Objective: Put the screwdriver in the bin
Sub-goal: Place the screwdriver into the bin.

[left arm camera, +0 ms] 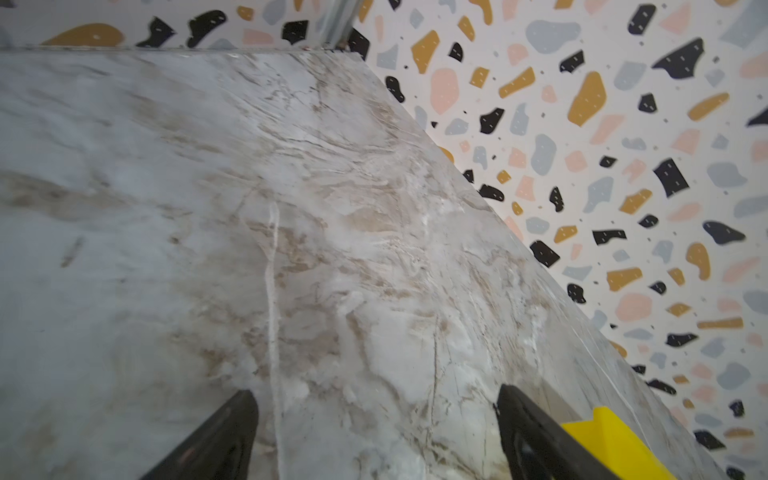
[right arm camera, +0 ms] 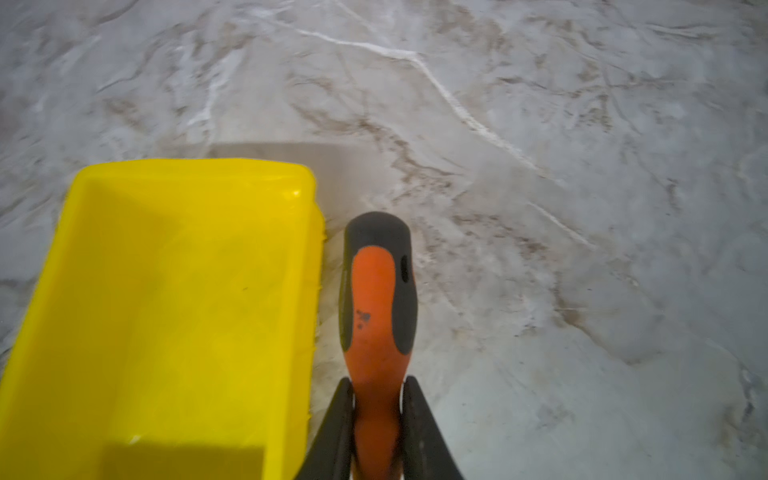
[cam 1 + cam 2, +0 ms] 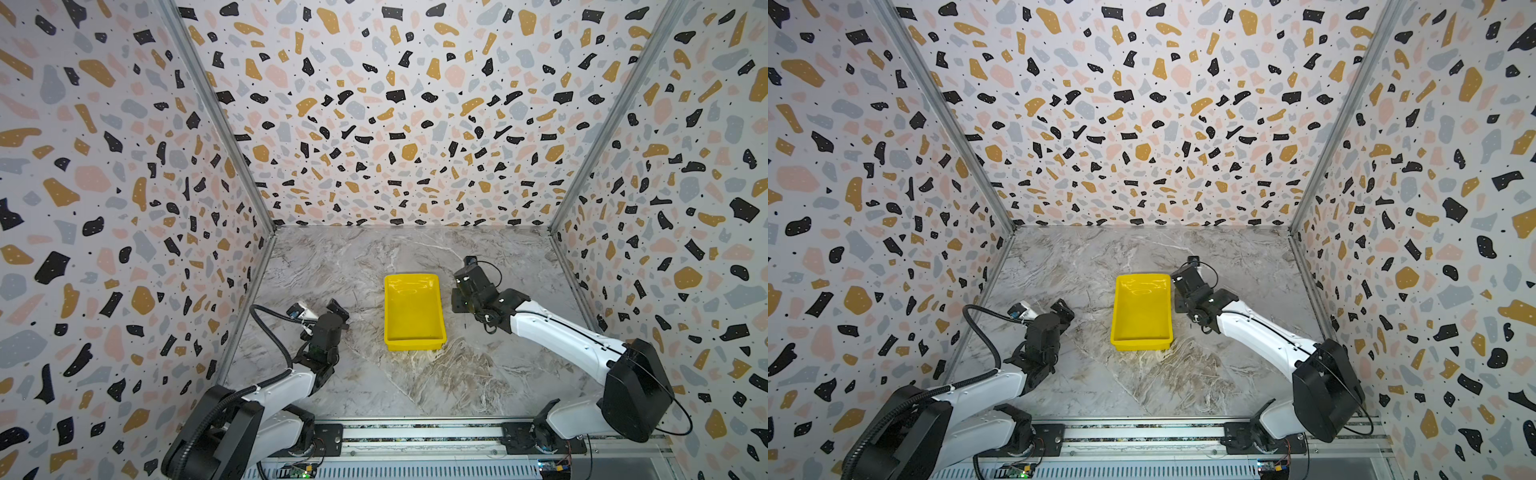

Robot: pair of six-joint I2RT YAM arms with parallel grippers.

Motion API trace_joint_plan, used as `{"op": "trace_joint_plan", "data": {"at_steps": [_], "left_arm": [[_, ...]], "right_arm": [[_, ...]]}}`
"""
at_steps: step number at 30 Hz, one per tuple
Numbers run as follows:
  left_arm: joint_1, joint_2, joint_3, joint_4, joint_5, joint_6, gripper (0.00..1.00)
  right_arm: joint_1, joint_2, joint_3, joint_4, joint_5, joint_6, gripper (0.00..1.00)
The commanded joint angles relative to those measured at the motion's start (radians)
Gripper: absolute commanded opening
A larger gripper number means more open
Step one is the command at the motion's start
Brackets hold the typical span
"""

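Note:
My right gripper moves over the bin's long side and down to its empty yellow bottom next. It releases the screwdriver's handle there, since the screwdriver is still outside.
In the right wrist view the screwdriver shows its orange handle with the black cap end pointing away. My right gripper is shut on the narrow part of that handle, just beside the long wall of the bright yellow bin. Its shaft is hidden. In both top views the right gripper hangs low at the bin's right side and the screwdriver is hidden under it. The bin holds nothing. My left gripper is open over bare table, left of the bin.
Patterned walls enclose the marble table on three sides. The metal rail with both arm bases runs along the front edge. The left gripper sits at the table's left, a short way from the bin.

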Motion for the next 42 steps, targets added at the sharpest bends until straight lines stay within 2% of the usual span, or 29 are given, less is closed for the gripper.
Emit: {"op": "trace_joint_plan", "data": {"at_steps": [1, 3, 6, 9, 17, 19, 23, 26, 36, 42], "left_arm": [[-0.001, -0.010, -0.009, 0.171, 0.209, 0.167, 0.91], [0.000, -0.005, 0.005, 0.175, 0.250, 0.193, 0.90], [-0.001, 0.002, 0.006, 0.157, 0.205, 0.190, 0.90], [0.000, -0.004, -0.003, 0.160, 0.177, 0.180, 0.90], [-0.001, -0.007, -0.006, 0.166, 0.165, 0.163, 0.90], [-0.001, -0.006, -0.006, 0.167, 0.167, 0.163, 0.90], [-0.001, -0.010, -0.009, 0.178, 0.177, 0.167, 0.90], [-0.001, -0.019, -0.022, 0.198, 0.176, 0.166, 0.90], [0.000, -0.009, -0.018, 0.204, 0.191, 0.168, 0.90], [-0.001, -0.008, -0.008, 0.196, 0.193, 0.184, 0.90]], "right_arm": [[0.056, 0.060, 0.067, 0.041, -0.056, 0.056, 0.01], [0.084, 0.114, 0.085, 0.112, -0.091, 0.069, 0.01], [0.132, 0.172, 0.120, 0.185, -0.058, 0.073, 0.01], [0.139, 0.229, 0.131, 0.245, -0.101, 0.107, 0.02], [0.115, 0.426, 0.227, 0.176, -0.199, 0.196, 0.02], [0.089, 0.450, 0.223, 0.192, -0.260, 0.220, 0.02], [0.036, 0.471, 0.201, 0.238, -0.352, 0.246, 0.02], [0.028, 0.467, 0.200, 0.240, -0.340, 0.237, 0.03], [0.028, 0.464, 0.201, 0.242, -0.362, 0.235, 0.18], [0.037, 0.422, 0.201, 0.230, -0.339, 0.215, 0.22]]}}
